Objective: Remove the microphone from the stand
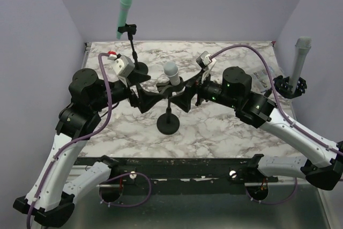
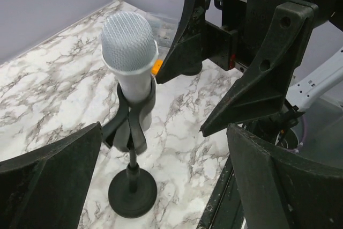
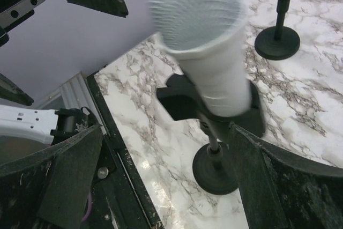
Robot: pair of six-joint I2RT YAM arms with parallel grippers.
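Observation:
The robot's right gripper should slide its open fingers around the microphone's body, which is bare above the stand's clip, because that body stands to the gripper's left in the top view.
A white microphone [image 1: 171,73] with a grey mesh head sits tilted in the black clip [image 2: 131,124] of a small stand [image 1: 168,124] at mid-table. My left gripper [image 1: 152,99] is just left of the stand's pole and my right gripper [image 1: 185,98] just right of it, facing each other. Both are open and hold nothing. In the left wrist view the microphone [image 2: 130,52] stands ahead of my left gripper [image 2: 166,186], apart from its fingers [image 2: 48,186]. The right wrist view has the microphone [image 3: 203,36] blurred and close, above my right gripper [image 3: 166,181].
A teal microphone [image 1: 124,12] stands on a second stand [image 1: 140,68] at the back left. A grey microphone [image 1: 301,56] sits in a clip [image 1: 289,87] at the right edge. The marble table [image 1: 230,132] ends at a black front rail [image 1: 182,165].

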